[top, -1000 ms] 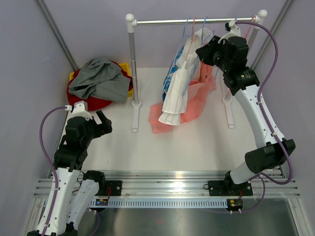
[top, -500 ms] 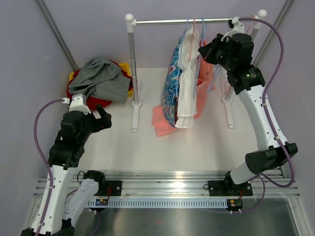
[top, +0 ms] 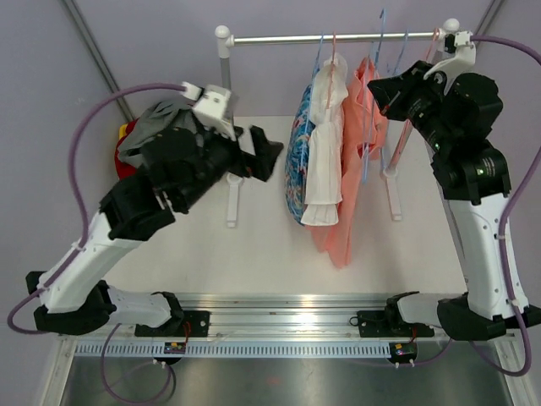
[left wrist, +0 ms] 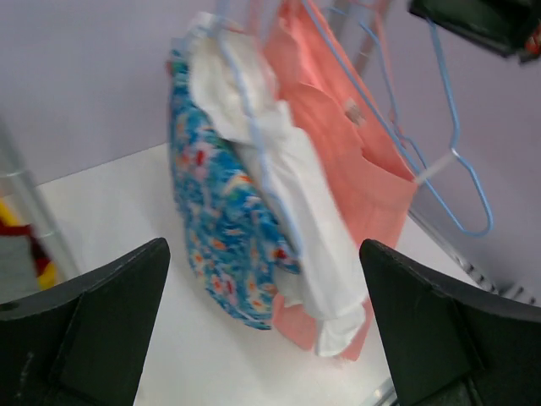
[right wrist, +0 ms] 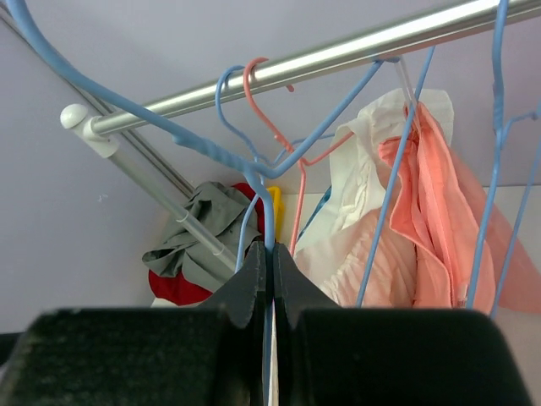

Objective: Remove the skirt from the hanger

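Observation:
The skirt's near waistband corner below the hanger's clip stands clear of the white garment, so my left gripper should next move back past the white garment [top: 325, 152] onto that corner.
A salmon-pink skirt [top: 353, 161] hangs on a blue wire hanger [top: 378, 59], beside a white garment [top: 325, 152] and a blue floral one [top: 297, 152]. My right gripper [top: 387, 95] is shut on the hanger's wire, which shows pinched between the jaws in the right wrist view [right wrist: 271, 249]. The hanger's hook stands above the rail [top: 338, 37]. My left gripper [top: 258, 156] is open, just left of the floral garment, with nothing in it. In the left wrist view its fingers frame the floral [left wrist: 355, 161] and white garments [left wrist: 456, 152].
The rack's left post [top: 228, 118] stands close behind my left gripper. A grey pile of clothes [top: 161, 127] lies on a red and yellow container [top: 125, 161] at the back left. Pink and blue hangers [right wrist: 279, 110] hook over the rail.
My left arm swung up and right toward the garments, staying open. My right gripper shut on the blue hanger and pulled it up and right; the skirt lifted off the table.

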